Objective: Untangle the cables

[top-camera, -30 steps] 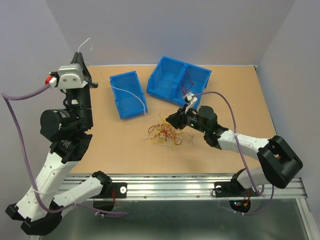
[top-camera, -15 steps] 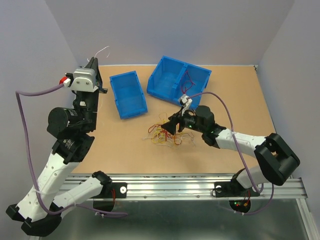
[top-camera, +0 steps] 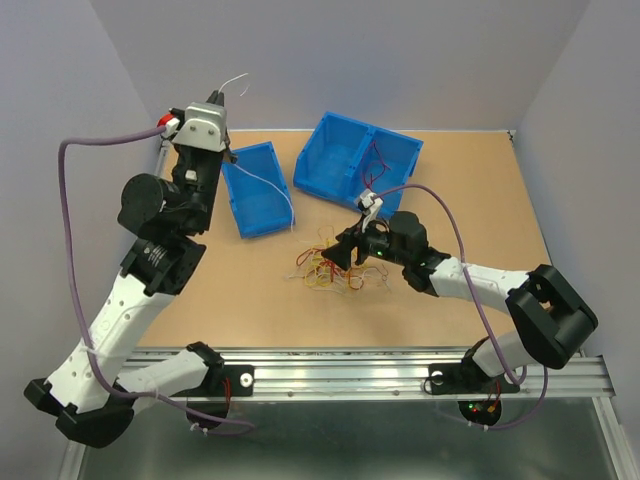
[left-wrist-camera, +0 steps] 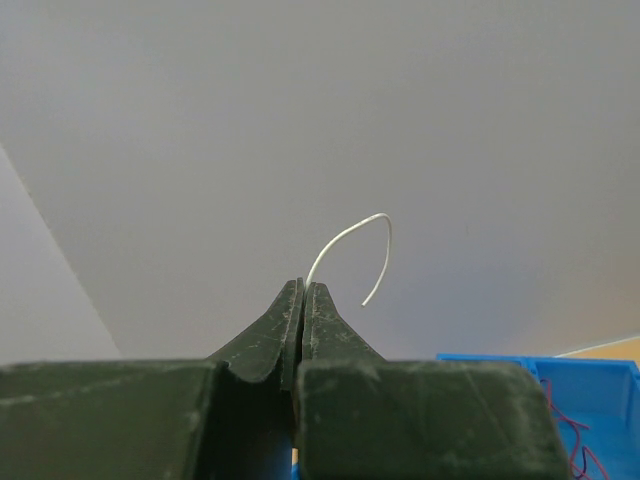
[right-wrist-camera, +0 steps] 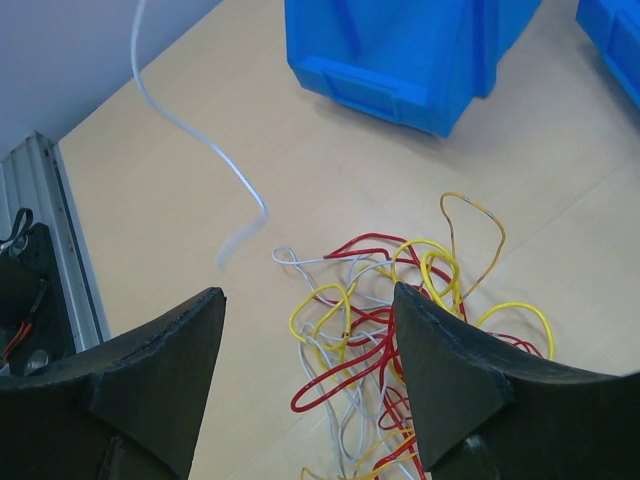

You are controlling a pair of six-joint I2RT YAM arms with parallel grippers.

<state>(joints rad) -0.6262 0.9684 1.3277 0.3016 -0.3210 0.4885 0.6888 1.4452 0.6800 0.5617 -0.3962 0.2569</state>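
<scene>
My left gripper will go down next and tip its fingers over the small blue bin (top-camera: 257,200) below it. It will let go of the white cable, which hangs clear of the tangle.
The cables (top-camera: 325,270) lie as a tangle of yellow, red and white loops on the table in front of the bins. My right gripper (top-camera: 340,254) hovers low at the tangle's right edge. In the right wrist view this right gripper (right-wrist-camera: 308,295) is open, and the cables (right-wrist-camera: 400,300) lie below the gap and under its right finger, held by nothing. My left gripper (top-camera: 219,98) is raised high at the back left. The left gripper (left-wrist-camera: 303,286) is shut on one white cable (left-wrist-camera: 345,240). That white cable (top-camera: 268,183) trails down across the small blue bin.
A small blue bin (top-camera: 243,208) stands at the back left of the table. A larger two-compartment blue bin (top-camera: 340,150) stands to its right, with a red wire (top-camera: 378,160) in its right compartment. The back wall and side walls are close.
My left arm has swung right and slightly down with the white cable, which now hangs over the small bin. The right gripper has opened wider and edged left toward the tangle.
</scene>
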